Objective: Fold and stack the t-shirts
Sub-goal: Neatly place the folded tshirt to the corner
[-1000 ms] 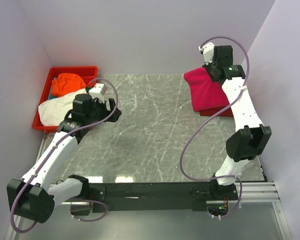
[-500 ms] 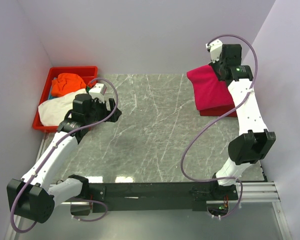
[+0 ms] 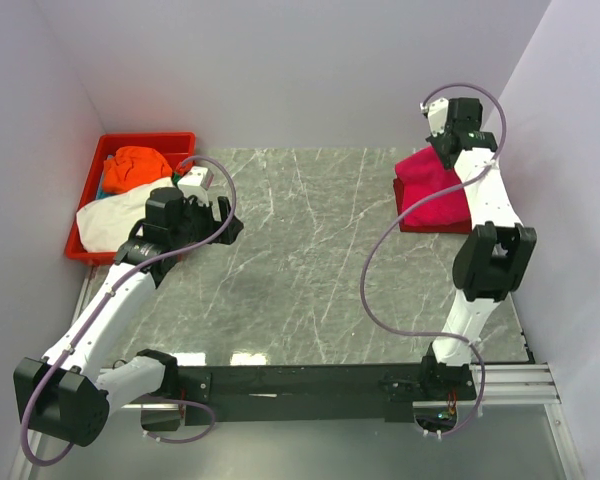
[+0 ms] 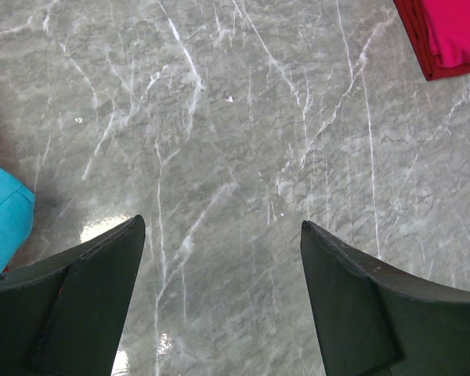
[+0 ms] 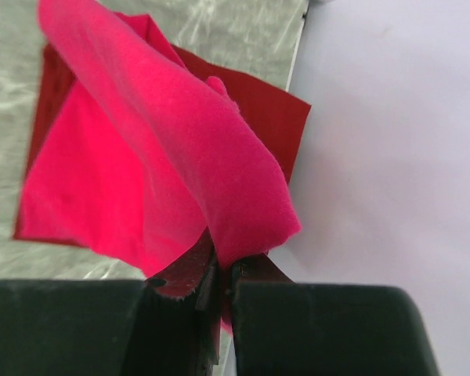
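Next, my right gripper moves toward the wall and down and lays the bright pink-red t-shirt's held edge flat, since the darker red t-shirt's corner point(image 5: 291, 117) lies uncovered beside that wall.
My right gripper point(image 3: 442, 148) point(image 5: 227, 270) is shut on an edge of the bright pink-red t-shirt point(image 3: 432, 190) point(image 5: 141, 149). It holds that edge up at the table's far right, close to the wall. The rest of the shirt drapes down onto a darker red t-shirt point(image 3: 420, 223) point(image 5: 262, 106) that lies flat under it. My left gripper point(image 3: 225, 225) point(image 4: 219, 223) is open and empty over bare marble, beside the tray. Orange point(image 3: 140, 165) and white point(image 3: 115, 215) t-shirts lie in the tray. A teal one point(image 4: 4, 219) shows at the left edge of the left wrist view.
The red plastic tray point(image 3: 150, 138) sits at the far left, partly off the marble table point(image 3: 300, 260). Lilac walls point(image 3: 570, 150) close in the back and both sides, the right one just beside my right gripper.
My right gripper has moved right and down, toward the wall, lowering the pink-red shirt's edge with it. The left arm has not moved.
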### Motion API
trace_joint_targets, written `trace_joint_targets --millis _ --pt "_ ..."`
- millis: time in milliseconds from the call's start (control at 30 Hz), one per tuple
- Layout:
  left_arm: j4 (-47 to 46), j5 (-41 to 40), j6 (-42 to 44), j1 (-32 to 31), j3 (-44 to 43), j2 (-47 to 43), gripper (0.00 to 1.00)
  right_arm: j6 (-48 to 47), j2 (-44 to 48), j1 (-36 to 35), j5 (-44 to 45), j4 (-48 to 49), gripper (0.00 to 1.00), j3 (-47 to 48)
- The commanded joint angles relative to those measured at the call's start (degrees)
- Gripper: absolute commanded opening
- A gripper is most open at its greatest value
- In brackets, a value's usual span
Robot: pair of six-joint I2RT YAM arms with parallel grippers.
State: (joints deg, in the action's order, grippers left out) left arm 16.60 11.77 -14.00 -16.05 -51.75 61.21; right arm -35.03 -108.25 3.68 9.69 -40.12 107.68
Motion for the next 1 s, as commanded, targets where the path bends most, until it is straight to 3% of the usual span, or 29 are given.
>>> trace_joint_targets --millis 0,567,600,700,733,767,867,967 --pt "-2.36 0.71 1.17 -0.12 0.24 -0.74 0.86 -1.27 -1.70 1.32 1.64 5.92 0.00 2.18" --pt "-2.36 0.71 1.25 -0.12 0.24 -0.13 0.86 -3.03 -6.71 3.52 10.68 20.77 0.00 -2.82" --pt "-2.36 0.62 1.26 -0.12 0.24 -0.13 0.86 -3.20 -7.41 3.52 12.52 23.57 0.24 -3.00" --pt "-2.19 0.10 1.26 -0.12 0.24 -0.39 0.86 -3.03 -9.44 3.09 21.40 29.72 0.65 -4.05" --pt "-2.27 -0.17 1.26 -0.12 0.33 -0.48 0.86 -3.12 -8.66 2.91 22.55 31.49 0.74 -5.10" --pt "-2.45 -0.08 1.26 -0.12 0.42 -0.65 0.86 -3.12 -7.87 2.47 23.61 33.25 0.79 -7.46" --pt "-2.62 -0.34 1.17 -0.12 0.42 -0.83 0.86 -1.11 -4.96 1.59 21.61 32.40 0.82 -8.10" --pt "-2.80 -1.13 1.08 -0.12 0.68 -1.44 0.87 5.39 -2.77 1.59 11.43 21.78 0.84 -5.12"
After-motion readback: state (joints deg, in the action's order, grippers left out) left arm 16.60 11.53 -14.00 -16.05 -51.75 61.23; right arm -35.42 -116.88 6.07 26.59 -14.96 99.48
